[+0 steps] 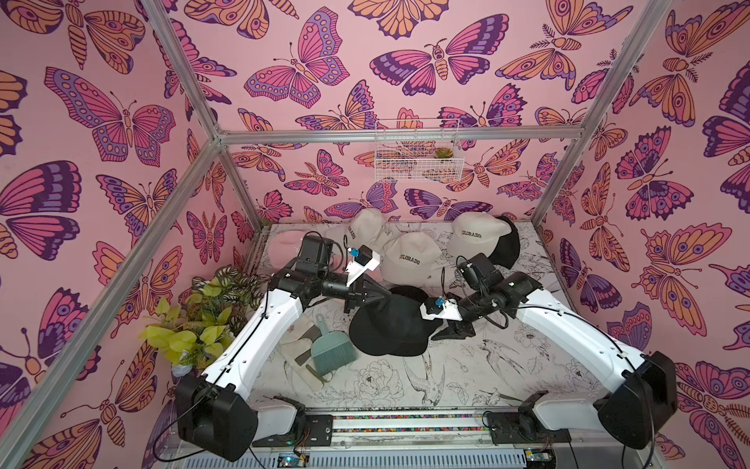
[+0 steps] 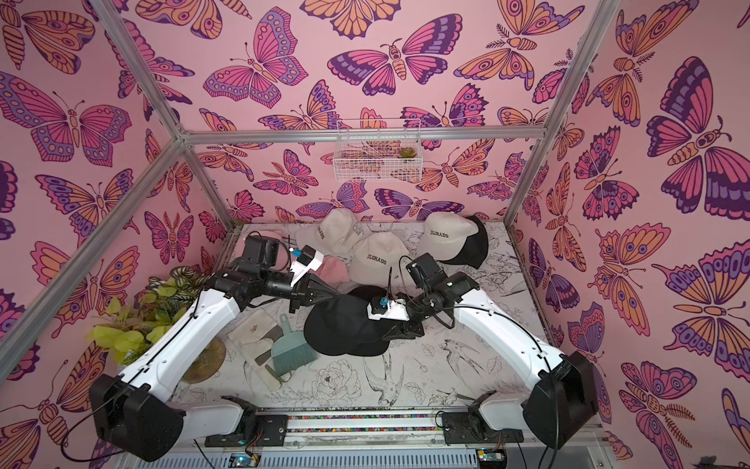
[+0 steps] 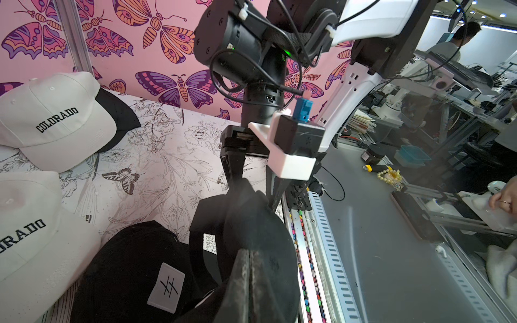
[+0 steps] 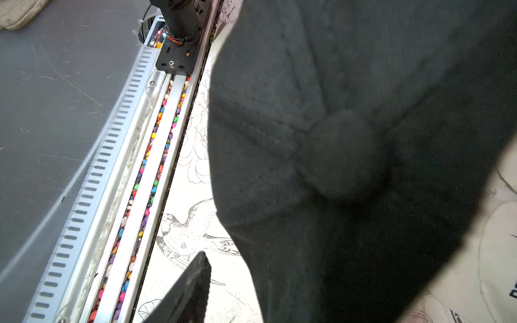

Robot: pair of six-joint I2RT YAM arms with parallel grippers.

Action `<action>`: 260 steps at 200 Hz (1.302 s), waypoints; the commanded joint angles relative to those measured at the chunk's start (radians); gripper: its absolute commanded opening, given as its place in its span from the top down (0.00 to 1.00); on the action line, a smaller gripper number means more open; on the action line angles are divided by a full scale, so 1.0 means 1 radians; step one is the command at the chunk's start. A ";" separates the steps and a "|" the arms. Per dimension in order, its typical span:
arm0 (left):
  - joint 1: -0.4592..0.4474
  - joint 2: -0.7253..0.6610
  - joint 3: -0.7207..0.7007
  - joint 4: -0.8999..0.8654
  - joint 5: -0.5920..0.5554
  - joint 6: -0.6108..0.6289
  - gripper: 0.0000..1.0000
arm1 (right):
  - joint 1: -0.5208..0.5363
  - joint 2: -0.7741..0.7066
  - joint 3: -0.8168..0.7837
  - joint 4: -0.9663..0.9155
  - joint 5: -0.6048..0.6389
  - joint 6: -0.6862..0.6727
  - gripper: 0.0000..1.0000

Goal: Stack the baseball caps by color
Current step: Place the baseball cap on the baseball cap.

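My left gripper needs to move outward and down and let go of the upper cap over the matching lower black cap (image 1: 411, 292) (image 3: 132, 277), which is below and outward of that gripper.
Two black baseball caps (image 1: 385, 329) (image 2: 341, 329) lie stacked at the table's middle. The lower one bears a white patch (image 3: 166, 288). My left gripper (image 1: 385, 298) (image 3: 249, 254) is shut on the back edge of the upper black cap (image 3: 260, 223). At the cap's other side my right gripper (image 1: 440, 333) stands open, one finger (image 4: 193, 279) over the table and the other hidden by black fabric (image 4: 335, 153). Three cream "COLORADO" caps (image 1: 367, 231) (image 1: 406, 260) (image 1: 475, 235) sit at the back, the right one on another black cap (image 1: 509, 245). A pink cap (image 1: 284, 247) lies back left.
A teal hand brush (image 1: 330, 351) and a pale cloth mitt (image 1: 296, 345) lie left of the black caps. A leafy plant (image 1: 203, 320) fills the left edge. A wire basket (image 1: 418, 150) hangs on the back wall. A rail with coloured pebbles (image 1: 406, 422) runs along the front.
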 commanded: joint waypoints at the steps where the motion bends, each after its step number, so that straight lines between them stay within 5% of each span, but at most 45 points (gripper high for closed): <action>1: 0.019 -0.009 -0.014 0.041 0.060 -0.010 1.00 | -0.026 0.019 -0.007 -0.052 -0.008 -0.014 0.50; 10: 0.020 -0.004 -0.018 0.052 0.051 -0.020 1.00 | -0.031 0.023 -0.001 -0.064 -0.001 -0.014 0.57; 27: 0.016 0.016 -0.029 0.082 0.018 -0.053 1.00 | -0.035 0.031 0.033 -0.099 0.025 -0.008 0.88; 42: 0.004 0.043 -0.048 0.127 -0.030 -0.091 1.00 | -0.038 0.030 0.066 -0.141 0.048 -0.006 1.00; 102: -0.053 0.094 -0.252 0.552 -0.222 -0.406 1.00 | -0.068 0.046 0.148 -0.241 0.124 0.002 1.00; 131: -0.055 0.129 -0.279 0.566 -0.352 -0.415 1.00 | -0.072 0.160 0.251 -0.317 0.178 -0.006 1.00; 217: -0.020 0.236 -0.243 0.523 -0.415 -0.391 1.00 | -0.092 0.590 0.632 -0.547 0.178 -0.032 0.97; 260: -0.004 0.340 -0.207 0.525 -0.504 -0.390 1.00 | -0.104 0.699 0.705 -0.468 0.228 0.083 0.94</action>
